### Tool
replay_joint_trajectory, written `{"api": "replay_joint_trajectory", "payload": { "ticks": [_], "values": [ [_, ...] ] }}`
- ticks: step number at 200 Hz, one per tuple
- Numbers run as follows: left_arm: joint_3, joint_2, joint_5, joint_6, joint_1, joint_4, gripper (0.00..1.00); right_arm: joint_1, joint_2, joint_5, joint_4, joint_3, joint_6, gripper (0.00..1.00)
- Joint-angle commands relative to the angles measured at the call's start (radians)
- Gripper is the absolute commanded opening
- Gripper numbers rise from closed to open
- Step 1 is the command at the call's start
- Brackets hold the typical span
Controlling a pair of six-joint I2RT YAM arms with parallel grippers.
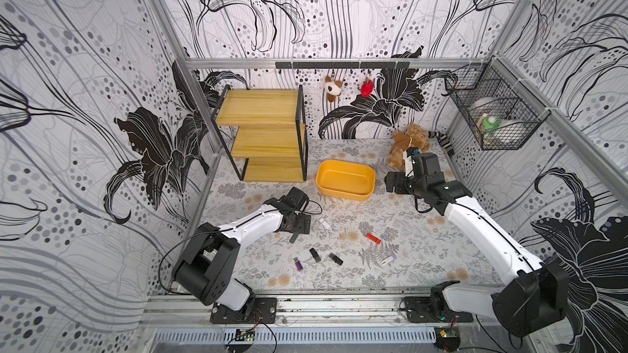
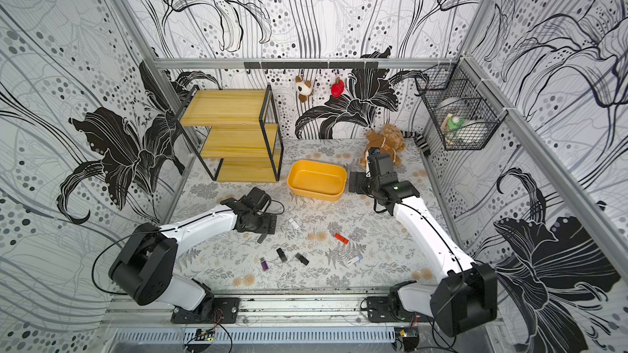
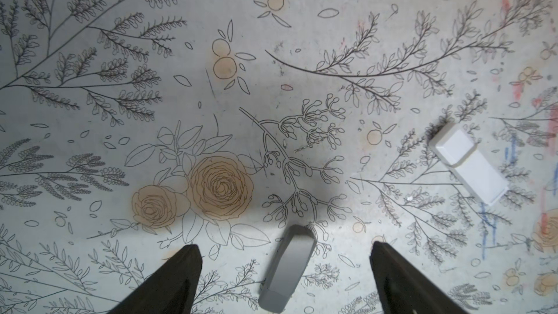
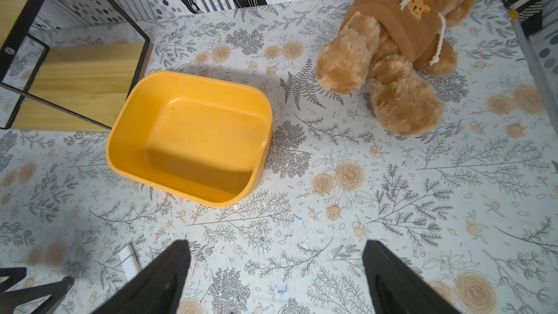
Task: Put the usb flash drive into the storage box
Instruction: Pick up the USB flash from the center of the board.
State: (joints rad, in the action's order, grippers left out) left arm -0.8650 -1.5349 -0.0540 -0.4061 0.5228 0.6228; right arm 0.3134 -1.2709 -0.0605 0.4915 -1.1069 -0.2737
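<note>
My left gripper should move down onto the middle of the grey drive next and close on it, because the drive is below, between the open fingers.
Several usb flash drives lie on the flowered table. A grey one lies between the fingers of my left gripper, which is open, pointed down and clear of the drive on both sides. A white drive lies just to its right. A red drive, two black ones, a purple one and a white-blue one lie nearer the front. The yellow-orange storage box stands empty. My right gripper hovers open and empty beside the box's right end.
A wooden shelf rack stands at the back left, close to the box. A brown teddy bear sits behind my right gripper. A black wire basket hangs on the right wall. Two small plush toys hang on the back rail.
</note>
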Motion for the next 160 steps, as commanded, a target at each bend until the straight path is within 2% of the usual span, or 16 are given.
{"api": "replay_joint_trajectory", "payload": {
  "ticks": [1,46,110,160],
  "values": [
    [-0.007,-0.021,0.006,-0.03,0.01,0.03,0.9,0.007,0.002,0.008,0.033,-0.028,-0.02,0.95],
    [0.04,0.018,0.029,-0.075,0.012,-0.006,0.9,0.007,-0.008,0.007,0.042,-0.046,-0.007,0.95],
    [0.086,0.004,0.052,-0.128,0.027,-0.044,0.81,0.009,-0.004,0.017,0.057,-0.05,-0.004,0.95],
    [0.051,-0.041,0.002,-0.14,0.033,0.0,0.65,0.015,0.014,0.031,0.083,-0.033,-0.004,0.95]
  ]
}}
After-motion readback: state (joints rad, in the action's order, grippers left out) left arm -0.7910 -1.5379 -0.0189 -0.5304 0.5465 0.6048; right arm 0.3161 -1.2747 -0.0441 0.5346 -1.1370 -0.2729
